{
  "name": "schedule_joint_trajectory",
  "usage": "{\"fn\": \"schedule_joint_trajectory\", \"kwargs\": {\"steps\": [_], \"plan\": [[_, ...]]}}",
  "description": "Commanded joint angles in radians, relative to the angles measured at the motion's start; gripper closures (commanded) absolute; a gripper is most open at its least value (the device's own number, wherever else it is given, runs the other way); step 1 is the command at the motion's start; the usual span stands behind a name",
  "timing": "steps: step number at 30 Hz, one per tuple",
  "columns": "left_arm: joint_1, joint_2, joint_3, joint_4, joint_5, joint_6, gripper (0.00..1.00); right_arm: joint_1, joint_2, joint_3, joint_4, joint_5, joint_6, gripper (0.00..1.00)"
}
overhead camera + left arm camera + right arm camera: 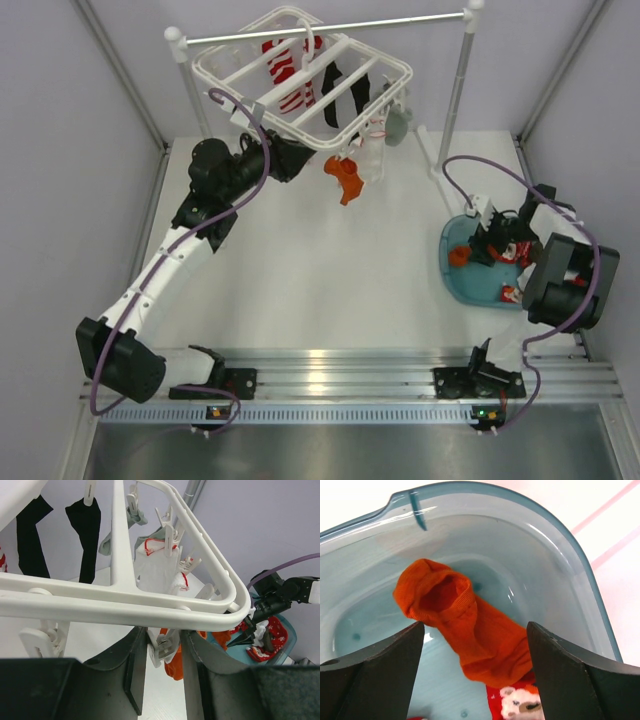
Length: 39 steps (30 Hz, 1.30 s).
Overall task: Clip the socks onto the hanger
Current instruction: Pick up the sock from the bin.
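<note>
The orange sock lies between the spread fingers of my right gripper. Next I should lower my right gripper into the teal basin [570, 555] onto the sock, just behind its open cuff [466, 621].
The white hanger [400, 70] hangs at the back centre with red-and-white [283, 65], black [335, 95], grey [397, 122] and white [370, 155] socks on it. An orange sock [345, 178] dangles from its near corner. My left gripper [300, 157] reaches up under that corner. In the left wrist view it [164, 636] is shut on a white clip [167, 647] under the hanger bar [150, 607], with the orange sock [175, 667] below. My right gripper [490, 245] is open over a second orange sock [470, 625] in the teal basin [570, 555], its fingers [540, 650] on either side.
The hanger hangs from a rail [330, 27] on silver posts [460, 90]. The teal basin [450, 275] at the right also holds a red-and-white sock [520, 252]. Grey walls stand on both sides. An aluminium rail [350, 375] runs along the near edge.
</note>
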Motion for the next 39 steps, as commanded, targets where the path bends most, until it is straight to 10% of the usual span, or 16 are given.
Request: {"fn": "schedule_joint_trajectory", "kwargs": {"steps": [1, 9, 13, 16, 30, 39], "plan": [[0.004, 0.004, 0.016, 0.037, 0.007, -0.006, 1.00, 0.027, 0.049, -0.005, 0.077, -0.037, 0.042, 0.19], [0.004, 0.002, 0.014, 0.035, 0.004, -0.002, 1.00, 0.044, 0.080, -0.012, 0.053, -0.002, -0.005, 0.29], [0.004, -0.001, 0.014, 0.038, 0.003, -0.003, 1.00, 0.044, 0.085, -0.009, 0.002, 0.008, -0.067, 0.80], [0.004, -0.005, 0.010, 0.037, 0.001, 0.000, 1.00, 0.033, 0.052, 0.008, -0.082, -0.011, -0.113, 1.00], [0.004, -0.013, 0.007, 0.040, 0.007, -0.002, 1.00, 0.082, -0.428, 0.076, -0.193, -0.336, -0.081, 1.00], [0.004, 0.001, 0.010, 0.055, 0.018, -0.026, 1.00, 0.498, -0.649, -0.047, 0.431, -0.277, 0.537, 1.00]]}}
